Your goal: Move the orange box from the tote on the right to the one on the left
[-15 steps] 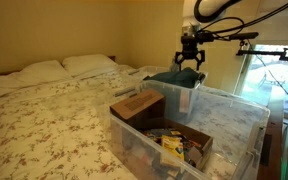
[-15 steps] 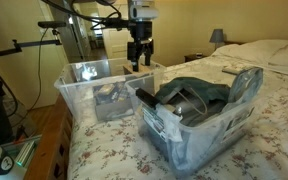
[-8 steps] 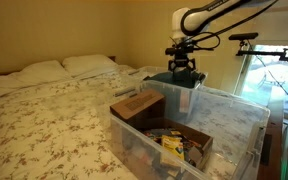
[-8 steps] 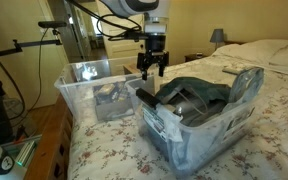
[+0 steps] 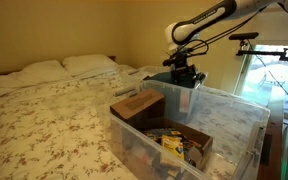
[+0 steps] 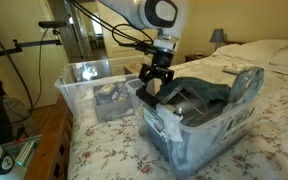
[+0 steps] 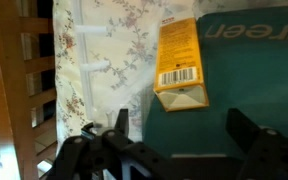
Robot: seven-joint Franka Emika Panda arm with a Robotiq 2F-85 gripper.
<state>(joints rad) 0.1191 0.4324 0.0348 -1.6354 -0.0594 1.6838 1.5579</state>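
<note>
The orange box is still beyond my fingers, so I need to lower my gripper toward its barcode end next and bring the spread fingers to both of its long sides.
The orange box (image 7: 179, 58), with a barcode label, lies on a dark teal green item (image 7: 249, 90) in the wrist view. It lies next to the flowered bedspread seen through the clear tote wall. My gripper (image 7: 182, 130) is open and empty, its two fingers spread just short of the box. In both exterior views the gripper (image 5: 184, 72) (image 6: 151, 82) hangs low over the corner of the clear tote (image 6: 189, 135) that holds the teal item (image 5: 179, 78). I cannot make out the orange box in the exterior views.
A second clear tote (image 5: 134, 128) (image 6: 79, 95) stands beside it, holding a brown cardboard box (image 5: 139, 103) and small packages (image 5: 174, 145). Both totes sit on a flowered bed (image 5: 54, 110). A wooden bed frame (image 7: 19, 90) and camera stands (image 6: 44, 45) are near.
My gripper has come down and moved sideways from above the tote edge to low over the tote with the teal item. It stays open.
</note>
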